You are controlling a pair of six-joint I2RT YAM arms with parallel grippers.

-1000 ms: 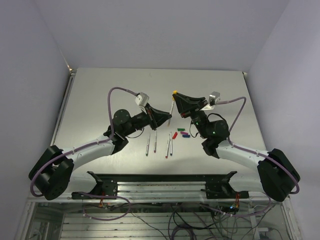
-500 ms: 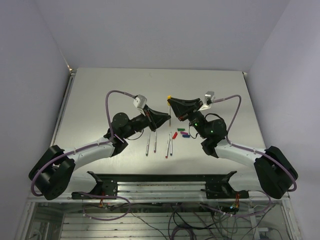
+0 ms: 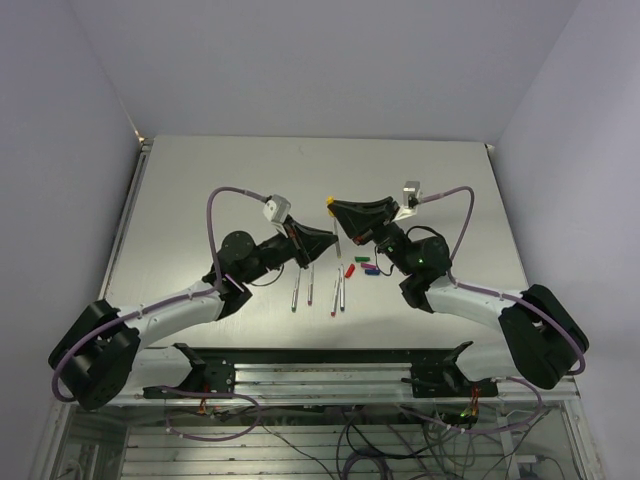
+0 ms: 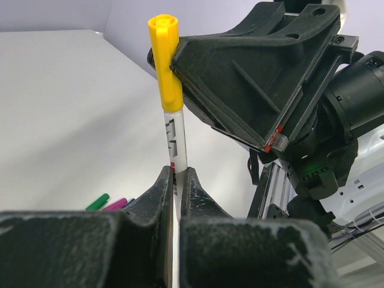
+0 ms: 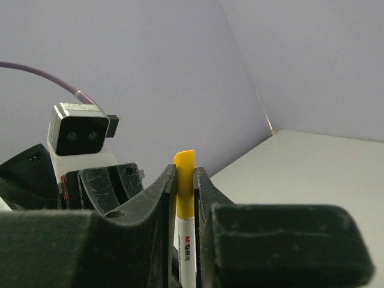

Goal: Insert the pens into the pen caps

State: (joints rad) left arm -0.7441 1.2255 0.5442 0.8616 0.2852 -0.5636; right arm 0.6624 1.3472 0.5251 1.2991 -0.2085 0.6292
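Observation:
Next, my left gripper swings down and to the left in the top view to the bare tabletop and releases, since the pen is capped.
My left gripper (image 3: 332,241) is shut on the lower barrel of a silvery-white pen (image 3: 335,226) and holds it upright above the table. The yellow cap (image 3: 330,201) sits on the pen's top end, and my right gripper (image 3: 335,210) is shut on that cap. In the left wrist view the fingers (image 4: 161,186) pinch the barrel (image 4: 176,135), with the yellow cap (image 4: 165,63) above against the right gripper (image 4: 252,78). In the right wrist view the fingers (image 5: 168,186) clamp the cap (image 5: 185,180), with the barrel (image 5: 188,252) below.
Several more pens (image 3: 311,288) lie side by side on the table below the grippers. The red cap (image 3: 349,270), green cap (image 3: 360,260), purple cap (image 3: 367,266) and blue cap (image 3: 373,271) lie in a cluster to their right. A black rail (image 3: 320,355) runs along the near edge.
Both grippers, with the pen and yellow cap between them, have shifted left and slightly nearer. Both stay shut.

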